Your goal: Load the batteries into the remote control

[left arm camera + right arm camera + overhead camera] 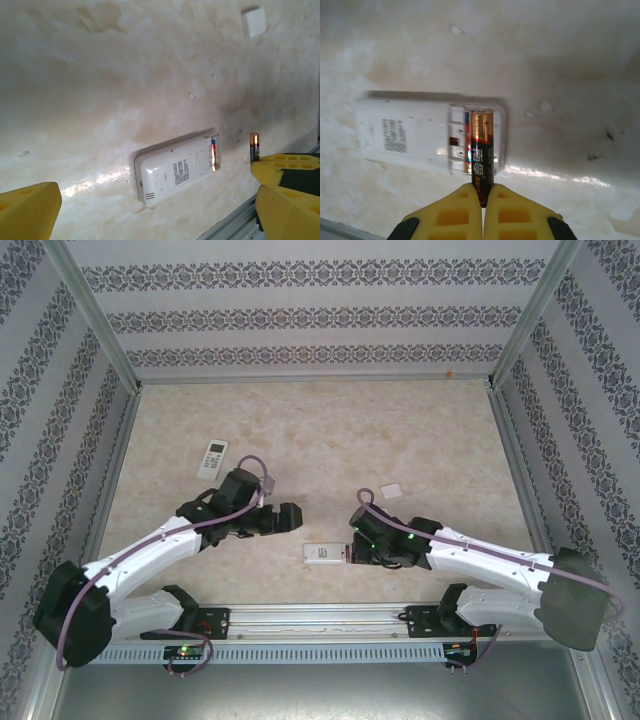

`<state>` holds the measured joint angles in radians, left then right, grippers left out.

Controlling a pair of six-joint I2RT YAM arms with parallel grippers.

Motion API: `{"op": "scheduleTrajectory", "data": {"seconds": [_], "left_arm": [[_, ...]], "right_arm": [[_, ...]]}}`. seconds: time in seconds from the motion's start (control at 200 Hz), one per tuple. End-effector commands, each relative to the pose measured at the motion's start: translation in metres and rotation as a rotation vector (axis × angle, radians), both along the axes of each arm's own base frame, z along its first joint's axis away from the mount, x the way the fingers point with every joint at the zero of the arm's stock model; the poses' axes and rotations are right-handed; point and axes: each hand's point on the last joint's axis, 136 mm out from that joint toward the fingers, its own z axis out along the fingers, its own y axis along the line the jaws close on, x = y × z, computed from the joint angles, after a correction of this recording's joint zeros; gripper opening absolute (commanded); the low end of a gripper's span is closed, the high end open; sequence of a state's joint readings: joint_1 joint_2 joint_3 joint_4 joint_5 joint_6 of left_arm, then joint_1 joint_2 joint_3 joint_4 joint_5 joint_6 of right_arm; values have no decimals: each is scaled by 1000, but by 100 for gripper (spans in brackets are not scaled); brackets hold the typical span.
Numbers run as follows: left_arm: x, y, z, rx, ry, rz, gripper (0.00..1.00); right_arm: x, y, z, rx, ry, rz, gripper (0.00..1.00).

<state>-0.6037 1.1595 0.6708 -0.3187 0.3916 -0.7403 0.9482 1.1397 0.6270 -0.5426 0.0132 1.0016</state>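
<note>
The second battery should go into the empty slot beside the seated battery, so next my right gripper should move toward the remote, lower the battery in and then let go of its dark end.
A white remote control (322, 554) lies face down near the table's front edge, its battery bay (477, 140) uncovered. One battery (468, 145) sits in the bay. My right gripper (482, 192) is shut on the dark end of a second battery (481, 150), whose gold end reaches over the bay. In the left wrist view, that battery (254, 146) stands just right of the remote (175, 170). My left gripper (160, 220) is open, hovering a little away from the remote's left end with nothing between its fingers (27, 210).
A small white battery cover (390, 491) lies behind the right gripper (352, 552). A second remote (213, 458) lies face up at the left, behind the left gripper (290, 517). A metal rail (320, 618) runs along the front edge.
</note>
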Motion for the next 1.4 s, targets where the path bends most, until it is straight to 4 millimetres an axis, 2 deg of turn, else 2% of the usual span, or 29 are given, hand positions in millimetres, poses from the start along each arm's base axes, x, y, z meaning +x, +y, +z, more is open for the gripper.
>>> {"op": "scheduleTrajectory", "data": {"seconds": [0.0,0.19,0.325,0.435,0.724,0.839,1.014,1.224,1.399], "left_arm": [[6,-7,-2,-15,-40,22,100],[4,-2,-8,15,-32,26,100],[2,1,-8,24,-35,28,100],[3,2,-9,33,-33,33,100],[3,1,-10,33,-29,31,100],[3,1,-11,35,-28,31,100],[4,1,-13,39,-19,29,100],[-1,2,-25,68,27,20,100],[-3,-4,-26,40,42,0,100]], "right_arm": [[0,5,-2,11,14,-39,0],[9,15,-8,-50,2,-9,0],[8,20,-18,-66,30,7,0],[7,17,-24,-91,38,8,0],[3,20,-38,-124,73,36,6],[2,19,-41,-137,81,40,15],[2,20,-34,-131,76,47,21],[7,23,-11,-97,34,59,30],[25,20,4,-77,-16,31,31]]}}
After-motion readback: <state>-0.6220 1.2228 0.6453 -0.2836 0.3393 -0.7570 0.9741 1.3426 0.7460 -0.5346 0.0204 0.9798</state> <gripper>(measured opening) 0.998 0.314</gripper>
